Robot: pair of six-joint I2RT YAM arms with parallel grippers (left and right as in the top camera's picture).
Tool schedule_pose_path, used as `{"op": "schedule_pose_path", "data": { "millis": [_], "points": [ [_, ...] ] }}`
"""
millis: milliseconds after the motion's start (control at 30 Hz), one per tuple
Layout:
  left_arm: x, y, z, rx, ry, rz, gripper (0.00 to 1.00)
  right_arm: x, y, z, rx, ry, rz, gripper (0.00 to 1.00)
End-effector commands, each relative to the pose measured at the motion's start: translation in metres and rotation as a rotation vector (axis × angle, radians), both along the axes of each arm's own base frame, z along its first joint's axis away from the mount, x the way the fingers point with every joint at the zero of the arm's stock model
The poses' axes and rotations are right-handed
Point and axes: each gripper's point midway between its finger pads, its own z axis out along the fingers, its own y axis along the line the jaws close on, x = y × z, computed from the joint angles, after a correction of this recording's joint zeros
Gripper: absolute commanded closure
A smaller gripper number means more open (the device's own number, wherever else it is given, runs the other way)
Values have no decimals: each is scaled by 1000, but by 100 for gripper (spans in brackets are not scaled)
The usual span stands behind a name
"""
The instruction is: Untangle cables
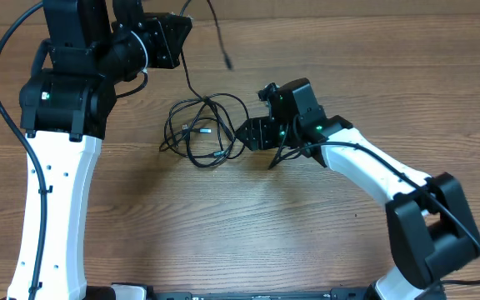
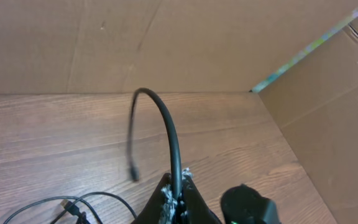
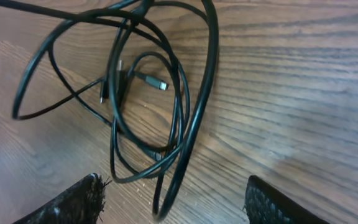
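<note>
I need to pull left in the overhead view with my left gripper next, over bare tabletop (image 1: 132, 121) beside the tangle, before releasing, because its cable runs into the loops.
A tangle of thin black cables (image 1: 200, 132) lies looped on the wooden table at centre. My left gripper (image 1: 179, 33) is shut on one cable (image 2: 166, 127) and holds it up. That cable's free plug end (image 1: 227, 60) hangs in the air, and it also shows in the left wrist view (image 2: 133, 174). My right gripper (image 1: 255, 133) is open just right of the tangle, low over the table. In the right wrist view the loops (image 3: 166, 93) lie ahead of and between its fingers (image 3: 173, 199), with a small silvery plug (image 3: 159, 84) among them.
Cardboard walls (image 2: 166, 43) stand behind and to the right of the table. The right arm (image 1: 365, 167) reaches in from the lower right. The left arm (image 1: 61, 142) stands at the left.
</note>
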Motion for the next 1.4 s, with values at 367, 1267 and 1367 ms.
{"op": "schedule_pose_path", "data": {
  "millis": [367,1267,1367],
  "points": [
    [-3,16,0,66,6,84,96,24,-5,-14,20,61,-246,57],
    [-24,124,-65,510,247,551,96,47,-136,9,-274,26,-421,96],
    [-29,145,-64,578,256,640,96,50,-196,36,-430,-23,-545,96]
  ]
}}
